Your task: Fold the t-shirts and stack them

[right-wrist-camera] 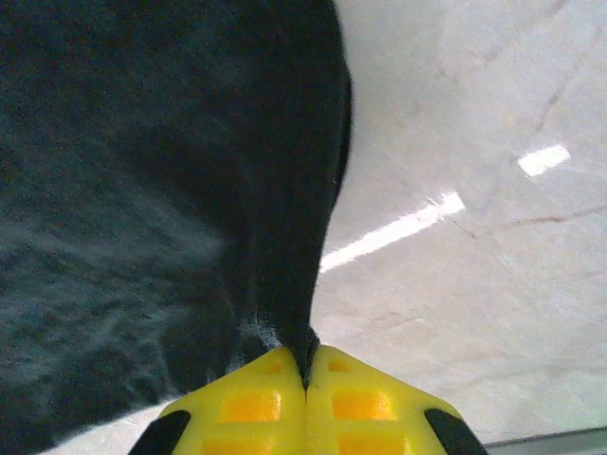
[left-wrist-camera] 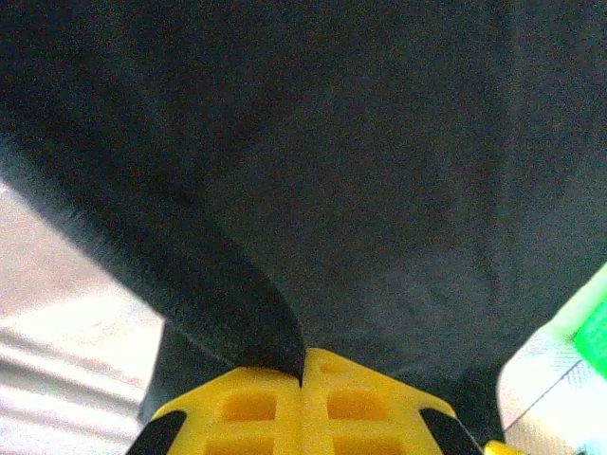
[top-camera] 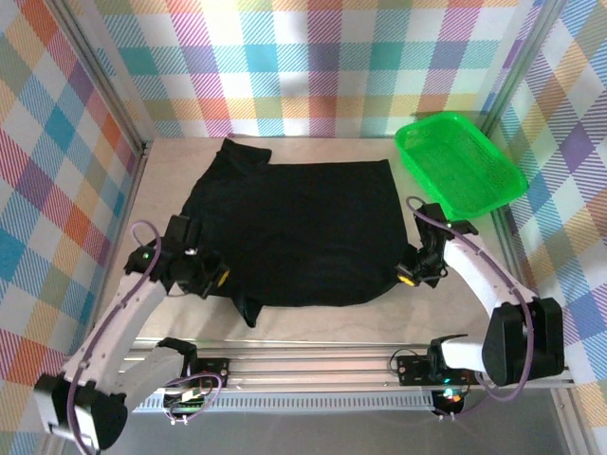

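Note:
The shirt still lies spread open, so the left gripper should next carry the fold outward over the shirt toward its jutting sleeve (top-camera: 243, 157) and let go of the fold.
A black t-shirt (top-camera: 294, 227) lies spread across the middle of the table, one sleeve sticking out at the far left. My left gripper (top-camera: 220, 278) is at the shirt's near left corner, its yellow fingers (left-wrist-camera: 247, 408) shut on a fold of the black cloth (left-wrist-camera: 360, 190). At the near right corner my right gripper (top-camera: 406, 277) is shut too, pinching the shirt's edge (right-wrist-camera: 285, 237) between its yellow fingers (right-wrist-camera: 360, 403). The cloth hangs down from both pairs of jaws.
A green mesh basket (top-camera: 460, 161) stands tilted at the far right corner of the table (top-camera: 171, 161). Checked walls close in the table on three sides. A metal rail (top-camera: 313, 365) runs along the near edge. Bare tabletop (right-wrist-camera: 474, 237) lies right of the shirt.

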Robot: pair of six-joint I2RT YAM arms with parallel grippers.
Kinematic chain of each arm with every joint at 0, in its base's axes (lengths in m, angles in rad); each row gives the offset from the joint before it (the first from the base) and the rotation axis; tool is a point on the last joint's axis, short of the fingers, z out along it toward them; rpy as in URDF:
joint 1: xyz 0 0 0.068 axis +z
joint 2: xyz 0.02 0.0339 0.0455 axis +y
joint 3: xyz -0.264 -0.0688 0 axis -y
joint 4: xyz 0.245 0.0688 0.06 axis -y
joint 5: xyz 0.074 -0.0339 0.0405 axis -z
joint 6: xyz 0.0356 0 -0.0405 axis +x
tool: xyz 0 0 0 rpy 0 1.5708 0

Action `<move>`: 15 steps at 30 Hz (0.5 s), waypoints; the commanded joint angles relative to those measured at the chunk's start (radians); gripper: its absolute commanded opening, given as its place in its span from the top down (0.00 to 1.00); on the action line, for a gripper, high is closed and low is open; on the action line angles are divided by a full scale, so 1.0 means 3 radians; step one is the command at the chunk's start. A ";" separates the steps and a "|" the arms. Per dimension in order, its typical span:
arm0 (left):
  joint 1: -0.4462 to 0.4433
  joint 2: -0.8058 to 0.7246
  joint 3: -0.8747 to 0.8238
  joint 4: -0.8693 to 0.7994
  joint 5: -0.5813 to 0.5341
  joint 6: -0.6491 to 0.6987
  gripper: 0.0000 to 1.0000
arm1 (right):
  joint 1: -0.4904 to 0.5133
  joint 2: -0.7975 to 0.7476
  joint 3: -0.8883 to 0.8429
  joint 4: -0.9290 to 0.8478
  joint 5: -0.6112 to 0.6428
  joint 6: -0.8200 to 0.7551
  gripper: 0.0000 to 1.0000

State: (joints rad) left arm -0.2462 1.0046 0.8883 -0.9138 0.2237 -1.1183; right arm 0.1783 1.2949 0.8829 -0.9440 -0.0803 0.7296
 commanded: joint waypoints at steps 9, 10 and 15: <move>0.0430 0.0874 0.0905 0.0558 -0.0082 0.0412 1.00 | -0.0198 0.0473 0.0685 0.0171 -0.0063 0.0330 1.00; 0.0474 0.0922 0.0945 0.0581 -0.0086 0.0436 1.00 | -0.0206 0.0542 0.0745 0.0188 -0.0060 0.0334 1.00; 0.0631 0.1118 0.1080 0.0749 -0.0106 0.0487 1.00 | -0.0265 0.0857 0.0978 0.0271 -0.0047 0.0360 1.00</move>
State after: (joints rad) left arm -0.0784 1.3178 1.1706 -0.7296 0.2089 -1.0077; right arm 0.1112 1.5150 1.1362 -0.8791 -0.0879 0.8108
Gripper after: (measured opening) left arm 0.061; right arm 0.047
